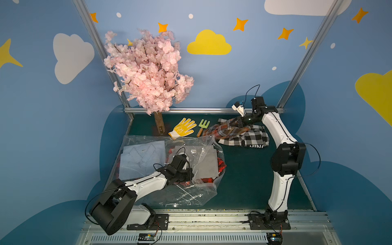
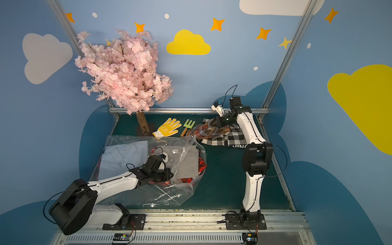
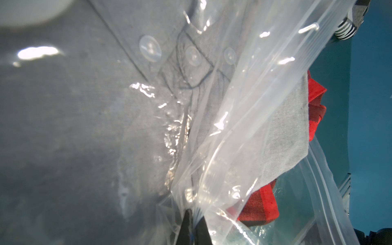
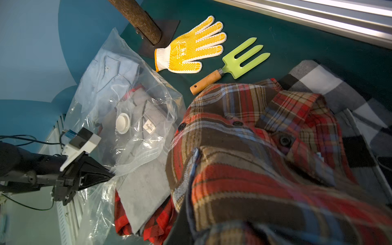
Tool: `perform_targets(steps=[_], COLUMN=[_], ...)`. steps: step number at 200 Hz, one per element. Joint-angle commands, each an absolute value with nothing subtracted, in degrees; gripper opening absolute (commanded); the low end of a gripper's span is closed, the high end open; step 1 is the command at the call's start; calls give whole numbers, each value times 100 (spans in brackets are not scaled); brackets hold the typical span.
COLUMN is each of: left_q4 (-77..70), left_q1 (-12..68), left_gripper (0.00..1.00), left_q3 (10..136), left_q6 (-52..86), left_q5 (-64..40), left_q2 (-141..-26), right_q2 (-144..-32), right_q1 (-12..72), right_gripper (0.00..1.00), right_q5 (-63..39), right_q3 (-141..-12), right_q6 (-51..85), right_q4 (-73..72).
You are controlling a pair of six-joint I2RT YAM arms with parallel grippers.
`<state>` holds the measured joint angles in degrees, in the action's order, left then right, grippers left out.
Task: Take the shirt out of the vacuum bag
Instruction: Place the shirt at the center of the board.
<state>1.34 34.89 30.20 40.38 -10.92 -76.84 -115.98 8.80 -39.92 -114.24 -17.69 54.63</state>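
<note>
My right gripper draws the plaid shirt (image 1: 222, 131) back and down onto the bare, empty green table beside the bag's opening next and releases it there.
The clear vacuum bag (image 1: 191, 191) (image 2: 169, 191) lies at the left of the green table, its zip mouth facing right. Inside lie a pale blue shirt (image 1: 142, 161), a grey shirt (image 1: 206, 163) (image 3: 84, 127) and a red-black check shirt (image 1: 221, 167) (image 3: 261, 210). Its white valve disc (image 4: 122, 123) sits on top. My left gripper (image 1: 192, 175) (image 3: 194, 214) is shut on a fold of the bag's plastic near the mouth. My right gripper (image 1: 237, 123) (image 4: 188, 216), at the back right, is shut on a red-brown plaid shirt (image 1: 222, 131) (image 4: 254, 159) outside the bag.
The plaid shirt rests partly on a black-and-white check shirt (image 1: 252, 137). A yellow glove (image 1: 183, 127) and a green hand fork (image 1: 202, 126) lie at the back. A pink blossom tree (image 1: 148, 70) stands at the back left on a brown trunk (image 1: 159, 123).
</note>
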Motion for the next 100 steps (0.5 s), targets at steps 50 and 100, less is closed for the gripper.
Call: perform_targets(steps=[50,100], left_q4=[255,214], left_q1=[3510,3502], left_gripper=[3,3], left_q3=[2885,2879], left_q6=[3991,3964], left_q5=[-1160,-1182], left_q2=[-7745,-7778], right_q2=[-9265,-8594], right_q1=[800,603], right_gripper=[0,20], right_q5=[-3390,-3286], right_q3=[-7512,-6101], right_q6=[-141,794], right_q4=[3861,3860])
